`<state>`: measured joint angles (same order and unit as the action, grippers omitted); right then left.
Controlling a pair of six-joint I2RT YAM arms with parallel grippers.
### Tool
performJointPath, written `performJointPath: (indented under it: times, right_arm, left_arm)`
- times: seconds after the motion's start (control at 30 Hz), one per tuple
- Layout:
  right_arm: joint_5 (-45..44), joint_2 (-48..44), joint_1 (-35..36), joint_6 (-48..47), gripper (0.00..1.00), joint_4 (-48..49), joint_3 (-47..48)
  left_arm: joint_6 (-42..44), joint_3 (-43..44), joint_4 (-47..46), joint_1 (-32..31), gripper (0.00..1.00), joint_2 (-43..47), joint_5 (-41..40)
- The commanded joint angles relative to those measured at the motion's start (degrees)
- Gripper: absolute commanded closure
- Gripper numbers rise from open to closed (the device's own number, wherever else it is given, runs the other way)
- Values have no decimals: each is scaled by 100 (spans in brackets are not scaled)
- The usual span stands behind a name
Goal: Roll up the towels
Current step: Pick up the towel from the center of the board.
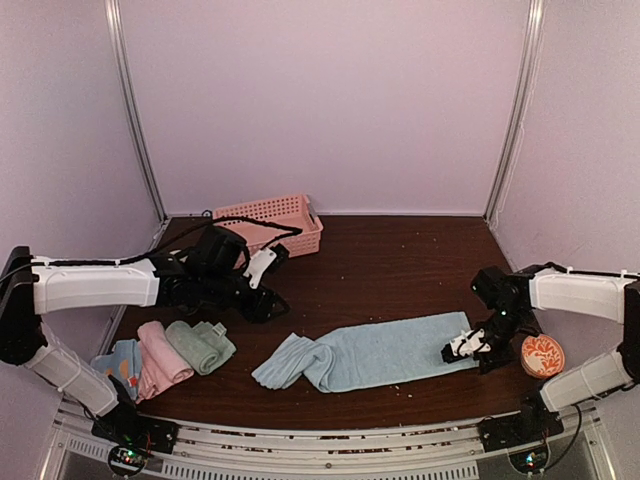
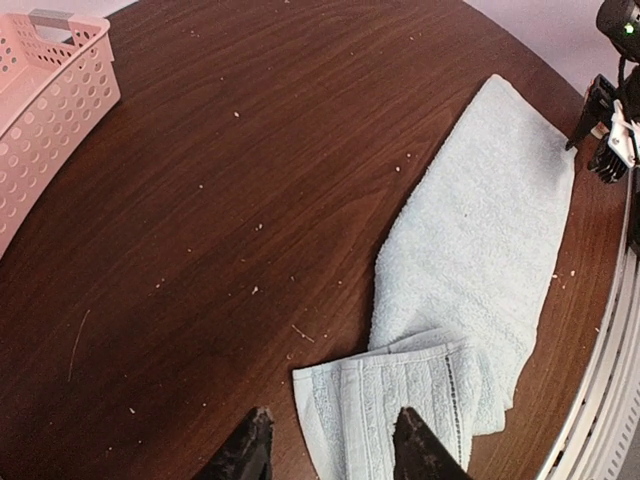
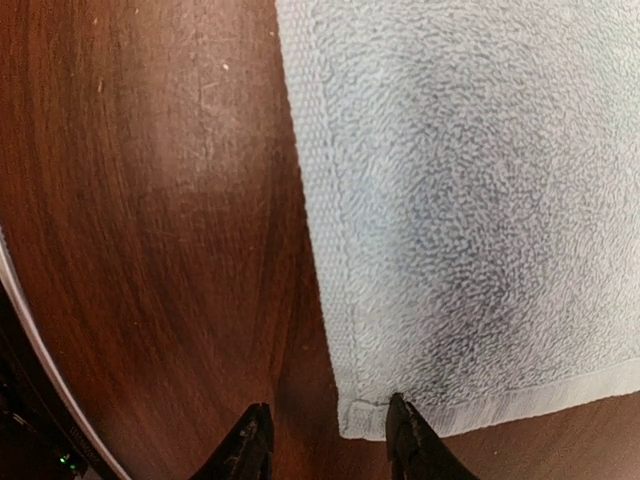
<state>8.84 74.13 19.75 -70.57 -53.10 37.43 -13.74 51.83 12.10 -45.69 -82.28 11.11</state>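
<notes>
My right gripper stays low at the near corner of the light blue towel and closes its fingers next, since that corner already lies between them.
A light blue towel (image 1: 385, 350) lies flat across the table's middle, its left end folded over (image 1: 288, 362). It also shows in the left wrist view (image 2: 480, 240) and the right wrist view (image 3: 470, 190). My left gripper (image 1: 266, 303) is open and empty, hovering just behind the folded end (image 2: 400, 395); its jaws (image 2: 333, 445) straddle that end's edge. My right gripper (image 1: 462, 347) is open at the towel's right end, with its jaws (image 3: 327, 440) on either side of the near corner (image 3: 362, 412). Rolled pink (image 1: 160, 360), sage green (image 1: 200, 345) and blue orange-dotted (image 1: 118, 362) towels lie at the front left.
A pink perforated basket (image 1: 270, 222) stands at the back left, also in the left wrist view (image 2: 45, 100). An orange patterned disc (image 1: 542, 355) lies at the right, beside the right arm. A metal rail (image 1: 330, 440) runs along the front edge.
</notes>
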Motion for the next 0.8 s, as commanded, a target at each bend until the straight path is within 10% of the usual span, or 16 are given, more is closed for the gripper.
performJointPath:
  times: [0.0,0.3,0.77]
  right_arm:
    - [-202,24,120,25,60,464,-184]
    - [-529,20,143,273,87,831,-198]
    - [1009,1307,-748,1669,100,-724,3361]
  left_arm:
    - [-69,217,-110,34,58,-60,-114]
    - [-75,147,-173,34,58,-68,-175]
    - [225,79,-215,41,58,-43,-16]
